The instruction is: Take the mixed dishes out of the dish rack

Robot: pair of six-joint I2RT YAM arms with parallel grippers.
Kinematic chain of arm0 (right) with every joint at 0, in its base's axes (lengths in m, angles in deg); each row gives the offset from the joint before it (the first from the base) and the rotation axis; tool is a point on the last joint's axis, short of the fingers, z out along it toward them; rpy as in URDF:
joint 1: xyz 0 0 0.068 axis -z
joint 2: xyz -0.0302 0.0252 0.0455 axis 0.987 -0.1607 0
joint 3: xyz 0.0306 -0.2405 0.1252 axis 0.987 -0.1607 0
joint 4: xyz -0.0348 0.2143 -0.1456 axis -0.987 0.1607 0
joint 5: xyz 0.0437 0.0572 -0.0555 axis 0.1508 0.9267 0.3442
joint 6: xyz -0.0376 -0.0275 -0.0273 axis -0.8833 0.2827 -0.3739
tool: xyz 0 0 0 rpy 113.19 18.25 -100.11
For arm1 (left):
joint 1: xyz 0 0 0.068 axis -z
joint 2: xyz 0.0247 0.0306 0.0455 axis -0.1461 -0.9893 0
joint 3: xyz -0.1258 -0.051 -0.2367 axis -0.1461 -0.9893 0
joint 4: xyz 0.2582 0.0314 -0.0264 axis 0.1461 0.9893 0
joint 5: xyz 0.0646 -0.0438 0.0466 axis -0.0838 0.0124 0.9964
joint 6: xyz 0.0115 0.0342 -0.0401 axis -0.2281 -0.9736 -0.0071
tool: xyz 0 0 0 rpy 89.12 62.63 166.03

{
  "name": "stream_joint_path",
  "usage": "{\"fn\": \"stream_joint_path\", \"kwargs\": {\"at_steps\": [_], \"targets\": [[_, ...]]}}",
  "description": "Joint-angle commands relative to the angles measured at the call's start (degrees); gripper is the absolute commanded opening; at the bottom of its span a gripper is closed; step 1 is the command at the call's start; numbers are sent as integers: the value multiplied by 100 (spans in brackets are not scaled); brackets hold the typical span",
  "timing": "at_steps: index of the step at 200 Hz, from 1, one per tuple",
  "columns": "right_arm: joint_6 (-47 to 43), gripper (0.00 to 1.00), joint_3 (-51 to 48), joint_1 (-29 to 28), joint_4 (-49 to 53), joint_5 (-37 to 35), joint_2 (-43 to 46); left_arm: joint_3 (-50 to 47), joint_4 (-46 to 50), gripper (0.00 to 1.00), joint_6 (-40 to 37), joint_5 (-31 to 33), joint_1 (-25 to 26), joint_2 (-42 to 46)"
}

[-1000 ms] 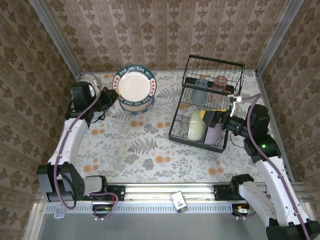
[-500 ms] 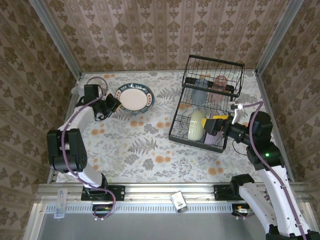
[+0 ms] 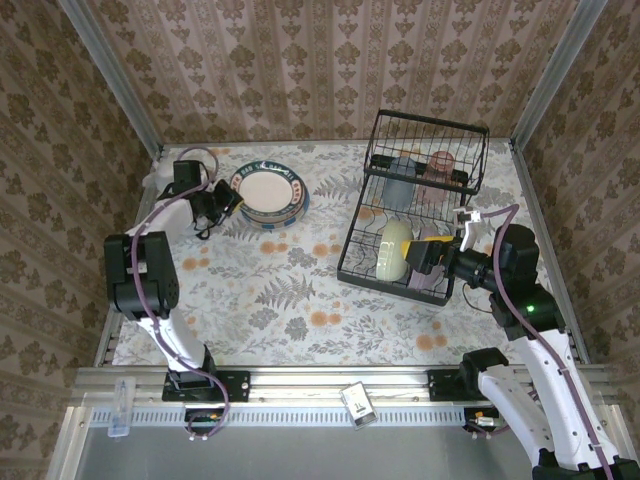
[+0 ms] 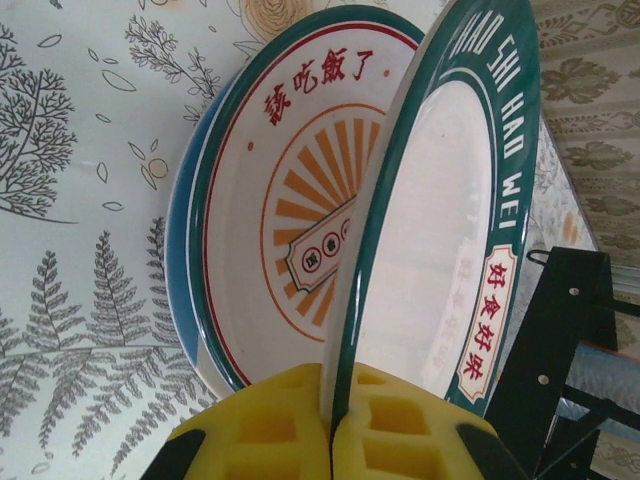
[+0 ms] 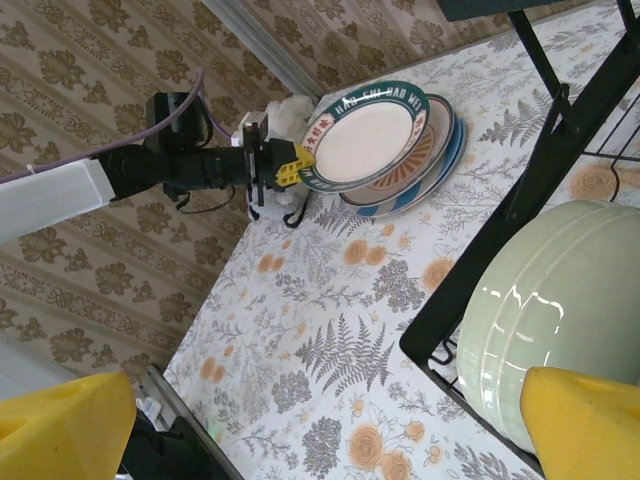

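My left gripper lowers the teal-rimmed plate [image 3: 268, 190] onto the stack next and releases its rim, since the plate still hangs tilted just above the stacked plates.
My left gripper [image 4: 332, 430] is shut on the rim of a teal-rimmed plate [image 4: 450, 220], held tilted just over a stack of plates [image 4: 290, 200] at the table's back left. From above, the held plate [image 3: 268, 190] covers most of the stack without lying on it, with the left gripper [image 3: 222, 203] at its left edge. The black wire dish rack [image 3: 420, 215] holds a pale green bowl [image 3: 393, 250], a lavender bowl [image 3: 428, 272], and a bluish cup [image 3: 402, 167] and pink cup [image 3: 441, 162] on its upper shelf. My right gripper [image 3: 432, 255] stands open beside the green bowl [image 5: 560, 330].
A pale plush toy [image 5: 285, 112] lies behind the left gripper near the back left corner. Patterned walls close in the table on three sides. The flowered tablecloth [image 3: 290, 290] spreads between the plate stack and the rack.
The left arm has brought the plate down from higher up to just over the stack. The right gripper has shifted slightly toward the rack's front.
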Motion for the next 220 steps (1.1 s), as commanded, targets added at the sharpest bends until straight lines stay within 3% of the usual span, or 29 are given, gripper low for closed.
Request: {"fn": "stream_joint_path", "kwargs": {"at_steps": [1,163,220], "targets": [[-22,100,-47,-47,51,-47,48,269,-292,0,-78,-97,-17,-94],[105,100,-171,-108,-37,-197,30,616,-373,0,-87,-153,80,-775],[144,100,-224,-117,-85,-219,30,631,-335,20,-112,-128,80,-759]]}}
